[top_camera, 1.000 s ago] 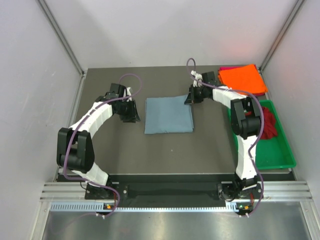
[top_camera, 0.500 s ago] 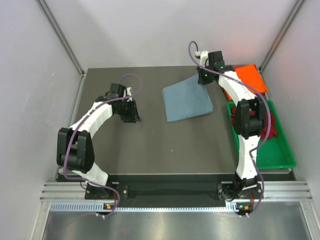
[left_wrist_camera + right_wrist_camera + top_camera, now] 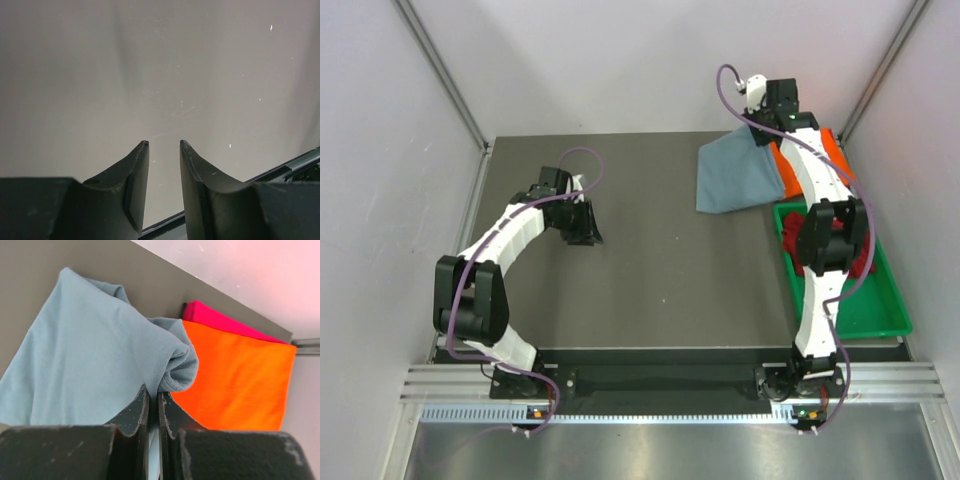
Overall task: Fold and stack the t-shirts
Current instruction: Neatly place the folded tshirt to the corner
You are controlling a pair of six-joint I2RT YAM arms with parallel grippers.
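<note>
The orange t-shirt (image 3: 240, 377) lies to my right gripper's right in the top view. So my right gripper carries the blue-grey t-shirt (image 3: 90, 355) across and down onto that next, and releases it.
My right gripper (image 3: 154, 389) is shut on a bunched edge of the folded blue-grey t-shirt (image 3: 90, 355) and holds it lifted at the back right of the table (image 3: 650, 270). In the top view the blue-grey shirt (image 3: 735, 175) hangs beside the folded orange t-shirt (image 3: 835, 160). The orange shirt (image 3: 235, 380) lies on the magenta-pink shirt (image 3: 215, 320), whose edge shows behind it. The dark red shirt (image 3: 860, 245) lies crumpled in the green tray (image 3: 865, 310). My left gripper (image 3: 588, 228) is open and empty above bare table in the left wrist view (image 3: 164, 144).
The green tray stands along the right edge of the table, partly under my right arm. Grey enclosure walls close in the back and both sides. A metal rail runs along the near edge.
My right gripper has carried the blue-grey shirt from the table's middle up and to the back right, beside the orange shirt. The left arm has not moved.
</note>
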